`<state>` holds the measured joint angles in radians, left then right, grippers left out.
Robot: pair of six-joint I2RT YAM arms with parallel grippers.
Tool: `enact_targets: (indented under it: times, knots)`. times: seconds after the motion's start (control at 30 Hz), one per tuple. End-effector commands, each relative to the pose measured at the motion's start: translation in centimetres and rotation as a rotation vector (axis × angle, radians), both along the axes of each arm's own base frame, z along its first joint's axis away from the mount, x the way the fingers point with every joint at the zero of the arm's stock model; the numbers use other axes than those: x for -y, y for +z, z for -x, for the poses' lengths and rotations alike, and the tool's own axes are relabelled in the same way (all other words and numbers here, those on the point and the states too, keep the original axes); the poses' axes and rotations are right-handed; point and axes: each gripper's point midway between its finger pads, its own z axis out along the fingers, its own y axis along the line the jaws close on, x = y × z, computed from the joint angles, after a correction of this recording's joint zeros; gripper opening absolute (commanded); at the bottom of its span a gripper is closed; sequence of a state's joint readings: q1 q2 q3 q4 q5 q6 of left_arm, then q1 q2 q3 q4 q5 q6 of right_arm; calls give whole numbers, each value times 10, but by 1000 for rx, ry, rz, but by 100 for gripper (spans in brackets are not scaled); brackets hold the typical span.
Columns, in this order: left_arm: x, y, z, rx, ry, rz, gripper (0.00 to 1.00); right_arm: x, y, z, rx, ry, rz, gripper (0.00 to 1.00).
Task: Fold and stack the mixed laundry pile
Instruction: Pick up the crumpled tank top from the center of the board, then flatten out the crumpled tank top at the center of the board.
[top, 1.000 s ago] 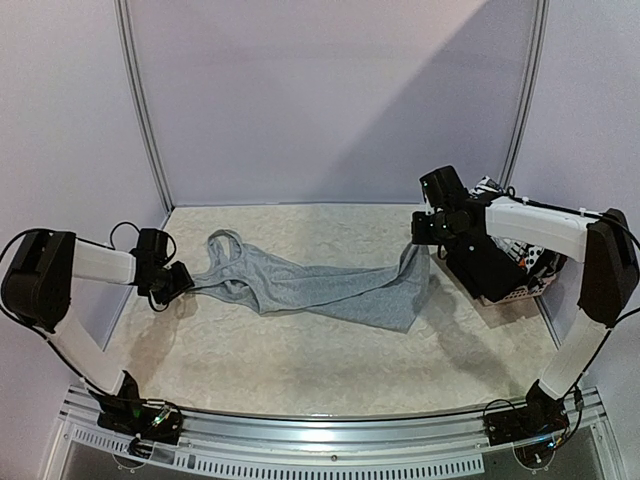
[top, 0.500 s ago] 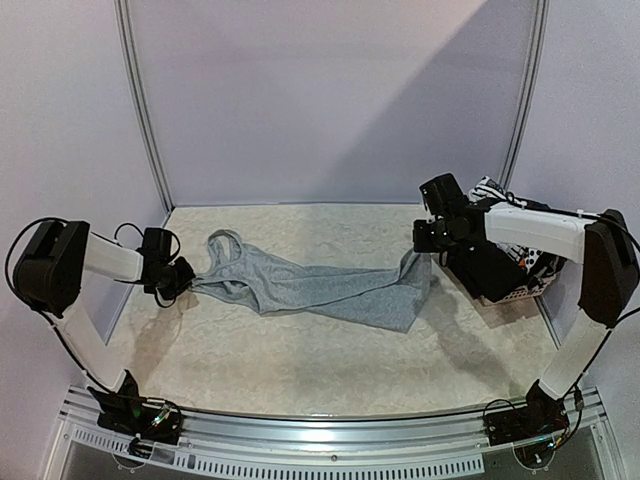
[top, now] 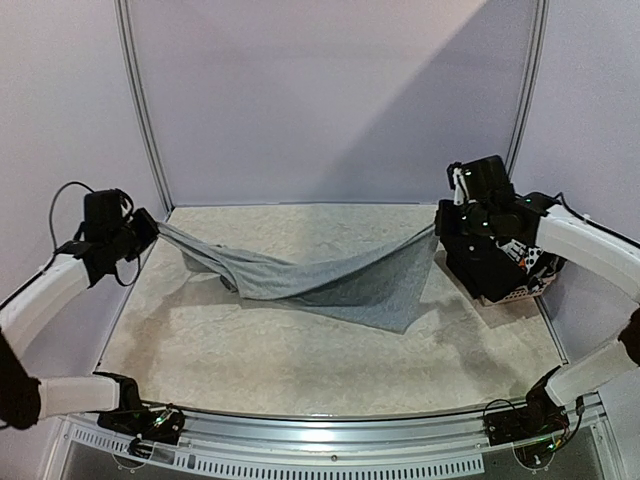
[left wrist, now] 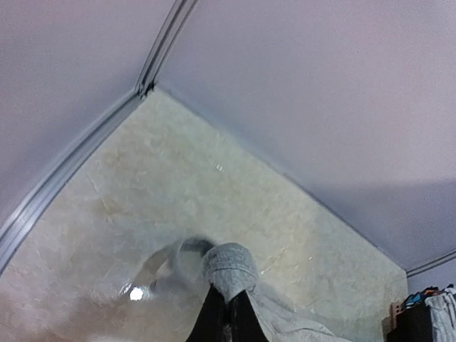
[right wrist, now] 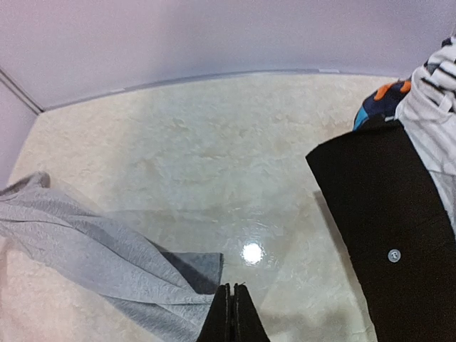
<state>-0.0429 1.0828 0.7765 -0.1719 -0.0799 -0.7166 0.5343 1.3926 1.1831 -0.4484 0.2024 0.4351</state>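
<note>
My left gripper needs to lift the end of the strap high before lowering it.
A light grey tank top (top: 330,285) hangs stretched between my two grippers, its middle sagging onto the table. My left gripper (top: 150,228) is shut on a strap end, and the left wrist view shows that grey fabric loop (left wrist: 229,265) bunched over the closed left gripper (left wrist: 229,298). My right gripper (top: 440,226) is shut on the hem corner. In the right wrist view the grey cloth (right wrist: 92,249) runs up to the closed right gripper (right wrist: 232,288). The rest of the laundry pile (top: 492,262) sits at the right: a black garment (right wrist: 385,214), a white black-striped piece (right wrist: 436,89) and orange and blue bits (right wrist: 381,100).
A pink perforated basket (top: 522,292) holds the pile against the right wall. The tabletop (top: 300,360) is pale and marbled, closed in by lilac walls with metal corner posts (top: 140,110). The arm bases stand on the near rail (top: 320,440).
My left gripper has closed on the strap. Both grippers have risen and drawn outward, lifting the tank top's ends off the table and pulling it taut.
</note>
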Motion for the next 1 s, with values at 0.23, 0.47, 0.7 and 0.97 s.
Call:
enact_targets:
  times: [0.23, 0.47, 0.7, 0.97]
  knots:
    - [-30, 181, 117, 282, 107, -126, 0, 3, 158, 111, 353, 331, -264, 0]
    - [-41, 278, 191, 499, 159, -158, 0, 20, 237, 197, 586, 533, -336, 0]
    - [-46, 317, 172, 500, 189, -188, 0, 61, 305, 180, 711, 268, -315, 0]
    - [-42, 176, 12, 0, 150, -244, 0, 49, 213, 6, 367, -167, -35, 0]
